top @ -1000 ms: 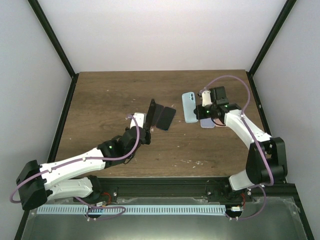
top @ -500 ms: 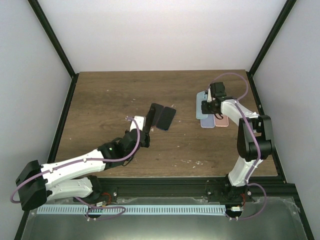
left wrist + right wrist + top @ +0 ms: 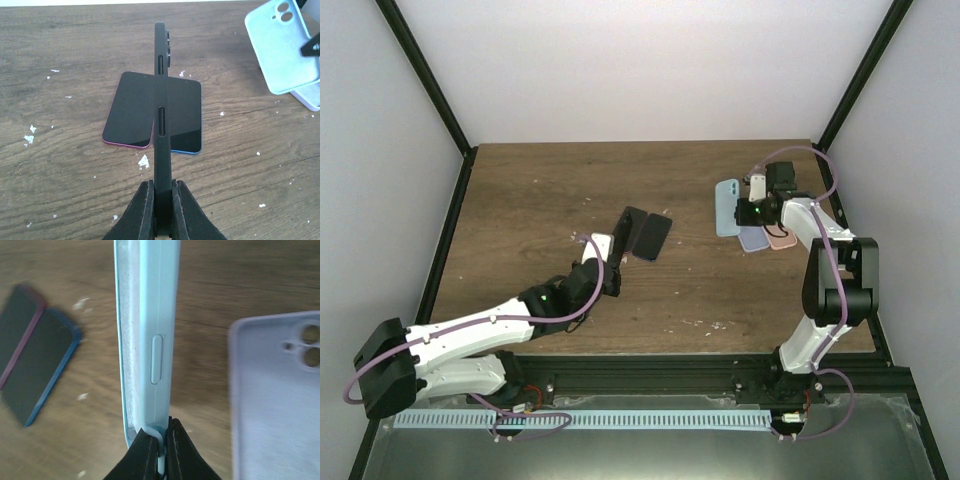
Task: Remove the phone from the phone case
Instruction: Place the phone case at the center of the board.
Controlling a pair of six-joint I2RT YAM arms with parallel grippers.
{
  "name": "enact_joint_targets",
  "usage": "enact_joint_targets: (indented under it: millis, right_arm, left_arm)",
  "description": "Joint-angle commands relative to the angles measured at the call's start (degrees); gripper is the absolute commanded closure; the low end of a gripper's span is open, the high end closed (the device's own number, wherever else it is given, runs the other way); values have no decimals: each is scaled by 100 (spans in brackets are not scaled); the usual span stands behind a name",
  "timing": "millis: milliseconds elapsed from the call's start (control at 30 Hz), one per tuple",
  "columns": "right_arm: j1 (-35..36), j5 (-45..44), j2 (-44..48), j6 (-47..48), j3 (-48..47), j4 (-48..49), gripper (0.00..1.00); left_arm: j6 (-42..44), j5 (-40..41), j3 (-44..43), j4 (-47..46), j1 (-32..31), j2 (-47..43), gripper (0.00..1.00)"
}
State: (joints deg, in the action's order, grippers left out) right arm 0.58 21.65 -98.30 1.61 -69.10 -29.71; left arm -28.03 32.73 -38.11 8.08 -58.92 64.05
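Observation:
Next, my right gripper moves toward the phones and down and releases the light blue case's side on the bare wood between the lilac case and the phones.
My left gripper is shut on the bottom edge of a black phone case, holding it upright and edge-on above the table. I cannot tell whether a phone is inside it. Behind it two dark phones lie flat side by side, one magenta-edged and one blue-edged. My right gripper is shut on the wall of a light blue case, which is held edge-on. Its fuzzy inside looks empty.
A lilac case and a pink case lie flat under and beside my right gripper. The two phones show at the left of the right wrist view. White crumbs dot the wooden table. Black frame posts stand at the table's sides.
My right gripper has carried the light blue case right and back, pushing the lilac and pink cases to the right. My left gripper has barely moved; the black case has shifted slightly right.

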Motion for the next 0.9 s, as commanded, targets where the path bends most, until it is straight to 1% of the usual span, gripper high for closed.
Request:
enact_joint_targets:
  millis: [0,67,167,300,433,467,600,667,767,867]
  right_arm:
    - [13,1445,-335,820,-875,-1055,99]
    - [2,1257,-699,982,-1106,-1408,99]
    - [-17,1027,-1029,1209,-1192,-1635,99]
    - [-27,943,-1294,1386,-1096,-1784,99]
    - [-32,849,-1395,1336,-978,-1748,98]
    - [-40,798,-1386,1296,-950,-1701,95]
    - [-53,788,-1280,1240,-961,-1668,73]
    - [-62,810,-1160,1216,-959,-1663,65]
    - [-108,877,-905,1194,-896,-1603,60]
    - [-152,1000,-605,1178,-821,-1563,59]
  left_arm:
    - [235,40,-284,-11,-18,48,100]
    - [306,38,-306,121,-22,46,100]
    - [375,45,-331,322,-23,22,100]
    - [401,86,-332,536,-32,-28,100]
    - [434,149,-346,690,-45,-41,100]
    - [438,161,-362,760,-49,-34,100]
    - [474,216,-425,1020,-104,22,100]
    - [474,293,-460,1180,-155,90,100]
    - [483,384,-555,1437,-285,257,100]
    - [489,677,-722,1772,-516,530,100]
